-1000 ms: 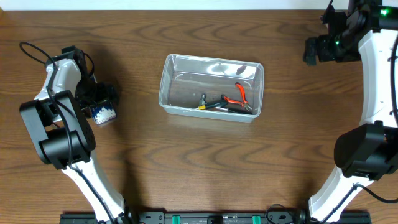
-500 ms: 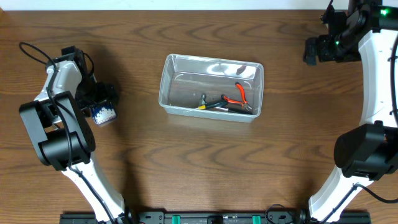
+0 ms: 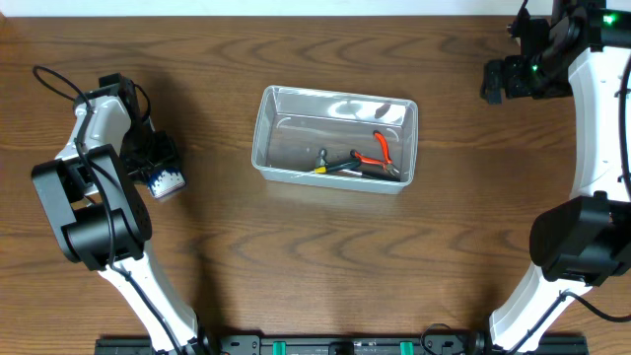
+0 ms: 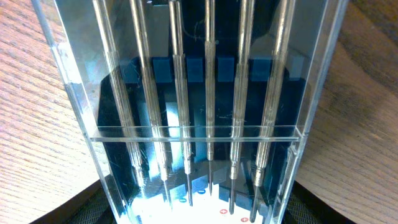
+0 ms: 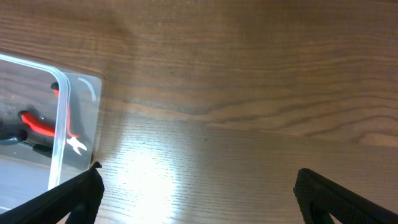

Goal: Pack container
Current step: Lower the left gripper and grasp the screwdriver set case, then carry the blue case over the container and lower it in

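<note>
My left gripper will go up and swing to the right in the overhead view, and it will let go of the blue case on the bare bottom of the container, which the tools leave free.
The clear plastic container (image 3: 264,130) sits at the table's middle; its corner shows in the right wrist view (image 5: 61,118). Inside lie red-handled pliers (image 3: 380,148) and dark-handled tools (image 3: 340,166). At the left, my left gripper (image 3: 158,161) is down on the table at a small blue case of thin screwdrivers (image 3: 167,181). In the left wrist view the case (image 4: 205,93) fills the frame, and the fingers (image 4: 199,214) press on both its sides. My right gripper (image 3: 498,81) hangs open and empty at the far right; its fingers (image 5: 196,183) are spread wide over bare wood.
The brown wooden table (image 3: 315,276) lies all round the container. The left arm's cable (image 3: 54,84) loops at the far left. The right arm's body (image 3: 592,128) stands along the right edge.
My left gripper's fingers have drawn in round the blue case. The case, the container and the right arm have not moved.
</note>
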Tool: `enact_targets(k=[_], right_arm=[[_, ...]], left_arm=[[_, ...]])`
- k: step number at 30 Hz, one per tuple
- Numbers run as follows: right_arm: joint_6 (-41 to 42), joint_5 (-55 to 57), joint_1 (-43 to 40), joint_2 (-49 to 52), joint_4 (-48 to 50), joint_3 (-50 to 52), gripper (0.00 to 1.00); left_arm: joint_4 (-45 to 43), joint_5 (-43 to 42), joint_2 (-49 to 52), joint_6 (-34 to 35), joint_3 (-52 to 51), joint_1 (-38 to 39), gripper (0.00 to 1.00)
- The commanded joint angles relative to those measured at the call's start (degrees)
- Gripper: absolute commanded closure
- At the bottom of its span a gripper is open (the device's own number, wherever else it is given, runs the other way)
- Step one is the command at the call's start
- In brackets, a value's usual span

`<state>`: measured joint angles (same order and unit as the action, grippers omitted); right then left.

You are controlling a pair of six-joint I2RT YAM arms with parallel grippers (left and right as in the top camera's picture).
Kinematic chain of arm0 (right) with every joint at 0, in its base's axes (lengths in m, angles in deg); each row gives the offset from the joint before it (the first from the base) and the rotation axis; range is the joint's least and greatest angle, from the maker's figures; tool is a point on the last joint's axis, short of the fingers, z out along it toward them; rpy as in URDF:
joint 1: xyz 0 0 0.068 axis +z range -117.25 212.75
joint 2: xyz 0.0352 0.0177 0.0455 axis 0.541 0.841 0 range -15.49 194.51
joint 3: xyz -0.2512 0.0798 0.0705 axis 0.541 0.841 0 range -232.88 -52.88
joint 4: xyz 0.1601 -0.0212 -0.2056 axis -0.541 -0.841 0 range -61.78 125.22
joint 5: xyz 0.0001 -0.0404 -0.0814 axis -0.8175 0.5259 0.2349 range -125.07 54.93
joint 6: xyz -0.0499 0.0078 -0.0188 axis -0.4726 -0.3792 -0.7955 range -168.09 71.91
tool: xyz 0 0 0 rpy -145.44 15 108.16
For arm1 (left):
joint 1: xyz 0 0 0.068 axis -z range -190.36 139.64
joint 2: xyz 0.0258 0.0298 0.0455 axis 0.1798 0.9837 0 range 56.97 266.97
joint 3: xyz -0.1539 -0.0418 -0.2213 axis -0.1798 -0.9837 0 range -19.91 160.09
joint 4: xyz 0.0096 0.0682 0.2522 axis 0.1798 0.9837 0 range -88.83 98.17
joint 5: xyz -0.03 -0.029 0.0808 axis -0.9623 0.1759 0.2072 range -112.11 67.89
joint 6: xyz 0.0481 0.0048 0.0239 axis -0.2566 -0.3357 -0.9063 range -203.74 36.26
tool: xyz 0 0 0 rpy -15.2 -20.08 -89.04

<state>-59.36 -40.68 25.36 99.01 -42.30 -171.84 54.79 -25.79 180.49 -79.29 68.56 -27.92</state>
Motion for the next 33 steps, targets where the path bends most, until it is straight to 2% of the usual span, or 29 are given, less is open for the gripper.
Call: enact_targets(k=[1, 8, 12, 17, 20, 22, 27, 33], right_arm=[[-1.2, -0.4, -0.5, 0.2, -0.1, -0.1, 0.01], [-1.2, -0.4, -0.5, 0.2, -0.1, -0.1, 0.01], [-1.2, -0.4, -0.5, 0.2, -0.1, -0.1, 0.01], [-1.2, -0.4, -0.5, 0.2, -0.1, -0.1, 0.01], [-1.3, -0.4, -0.5, 0.2, -0.1, -0.1, 0.01], [-1.7, -0.4, -0.5, 0.2, -0.1, -0.1, 0.01], [-2.2, -0.4, -0.5, 0.2, 0.0, -0.1, 0.01], [-2.3, -0.4, -0.5, 0.2, 0.2, -0.1, 0.01]], left_arm=[[0.5, 1.5, 1.2, -0.1, -2.1, -0.1, 0.43], [0.5, 1.5, 1.2, -0.1, -2.1, -0.1, 0.49], [2.4, 1.5, 1.1, 0.0, -0.2, -0.1, 0.69], [9.0, 1.1, -0.8, 0.6, 6.4, 0.2, 0.81], [12.4, 1.1, -4.1, 0.5, 11.8, 1.4, 0.93], [13.2, 1.1, -7.1, 0.1, 14.9, 2.9, 0.94], [12.4, 0.3, -16.1, -7.6, 20.7, 11.1, 0.94], [9.2, 0.2, -22.2, -22.9, 21.1, 28.7, 0.94]])
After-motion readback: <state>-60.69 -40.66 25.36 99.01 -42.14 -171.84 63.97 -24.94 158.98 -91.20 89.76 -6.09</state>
